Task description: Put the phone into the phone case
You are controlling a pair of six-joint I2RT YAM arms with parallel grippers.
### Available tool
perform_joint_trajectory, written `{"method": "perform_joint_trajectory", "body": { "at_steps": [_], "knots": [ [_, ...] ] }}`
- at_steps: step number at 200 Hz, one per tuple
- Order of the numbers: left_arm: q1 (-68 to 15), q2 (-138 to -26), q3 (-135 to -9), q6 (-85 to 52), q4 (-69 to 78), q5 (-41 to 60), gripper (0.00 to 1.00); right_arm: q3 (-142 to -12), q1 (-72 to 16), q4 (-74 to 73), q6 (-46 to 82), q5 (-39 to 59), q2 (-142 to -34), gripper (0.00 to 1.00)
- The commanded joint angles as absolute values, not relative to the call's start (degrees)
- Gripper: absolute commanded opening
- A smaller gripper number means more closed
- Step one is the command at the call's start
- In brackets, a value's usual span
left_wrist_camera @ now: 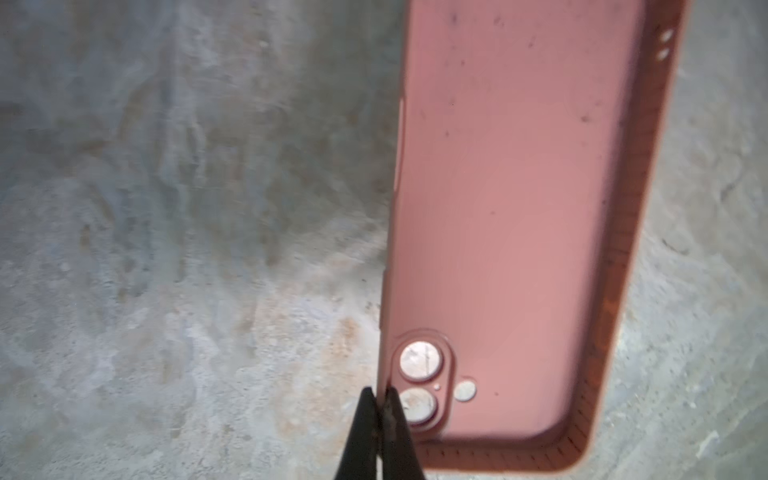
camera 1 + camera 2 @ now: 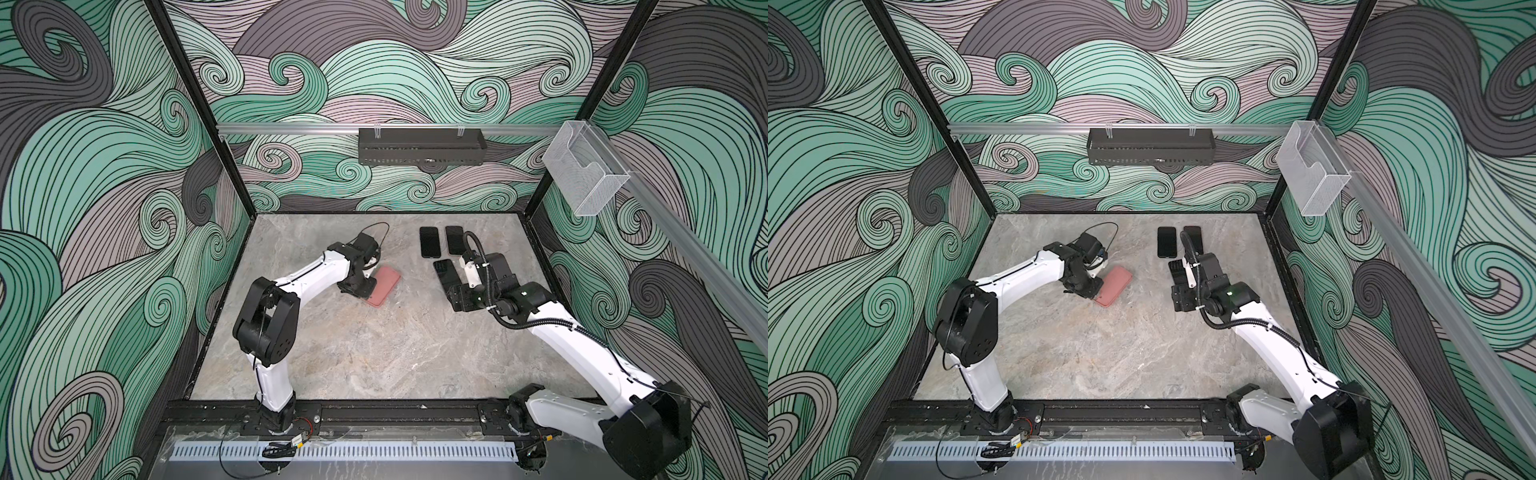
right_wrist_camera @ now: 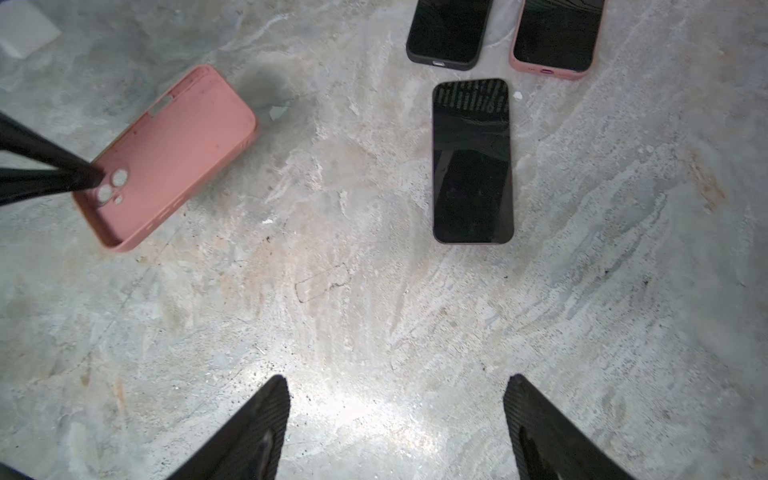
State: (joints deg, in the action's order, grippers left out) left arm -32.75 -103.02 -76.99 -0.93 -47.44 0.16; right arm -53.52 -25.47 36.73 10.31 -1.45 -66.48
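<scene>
My left gripper will bring the case back and release the case's side on the bare tabletop between both arms, as that spot is back from that gripper.
The pink phone case [image 2: 386, 284] is held open side up above the marble table [image 2: 374, 353], left of centre in both top views. My left gripper [image 1: 379, 390] is shut on the case's [image 1: 519, 228] long side wall, right beside the camera cut-out. The right wrist view shows those black fingers [image 3: 79, 176] pinching the case [image 3: 174, 153]. The bare black phone [image 3: 472, 162] lies screen up and flat, ahead of my right gripper [image 3: 397, 378], which is open and holds nothing. In a top view the right gripper [image 2: 455, 293] partly hides the phone [image 2: 442, 268].
Two phones in cases lie behind the bare one: one in a black case [image 3: 449, 29], one in a pink case [image 3: 555, 33]. A black basket [image 2: 419, 145] hangs on the back wall and a clear holder [image 2: 582, 170] on the right rail.
</scene>
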Motion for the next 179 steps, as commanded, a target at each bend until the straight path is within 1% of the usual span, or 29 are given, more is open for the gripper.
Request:
{"method": "perform_joint_trajectory", "body": {
  "at_steps": [1, 44, 96, 107, 112, 120, 136, 142, 162, 179],
  "knots": [
    [-37.70, -100.67, -73.00, 0.15, -49.08, -0.91, 0.00, -53.17, -25.41, 38.47, 9.41, -4.82, -67.14, 0.81],
    [-46.43, -97.08, -64.60, -4.77, -42.36, -3.53, 0.00, -52.99, -25.37, 38.67, 9.53, -0.73, -70.34, 0.80],
    [-50.00, -97.72, -61.88, -8.04, -39.65, -7.60, 0.00, -52.30, -25.40, 35.61, 11.00, 7.96, -76.05, 0.74],
    [-50.10, -97.81, -61.92, -9.07, -39.80, -8.19, 0.19, -52.36, -25.40, 35.25, 11.44, 9.76, -77.18, 0.72],
    [-50.34, -97.73, -61.83, -9.78, -39.79, -8.97, 0.26, -52.32, -25.40, 34.93, 11.71, 10.55, -77.65, 0.71],
    [-50.47, -97.31, -61.49, -10.98, -39.73, -9.96, 0.34, -52.16, -25.39, 34.40, 12.10, 11.62, -78.23, 0.70],
    [-50.50, -95.27, -60.12, -13.95, -39.38, -11.50, 0.46, -51.86, -25.49, 33.60, 12.64, 13.38, -79.38, 0.68],
    [-50.57, -94.37, -59.50, -15.39, -39.31, -12.27, 0.48, -51.85, -25.58, 33.30, 12.78, 13.82, -79.80, 0.68],
    [-50.52, -91.34, -58.39, -22.67, -41.42, -13.32, 0.51, -52.23, -26.14, 32.48, 12.82, 15.34, -81.39, 0.67],
    [-50.60, -88.39, -56.55, -29.75, -41.12, -8.25, 0.51, -52.88, -26.86, 31.53, 12.40, 16.63, -83.50, 0.66]
  ]
}}
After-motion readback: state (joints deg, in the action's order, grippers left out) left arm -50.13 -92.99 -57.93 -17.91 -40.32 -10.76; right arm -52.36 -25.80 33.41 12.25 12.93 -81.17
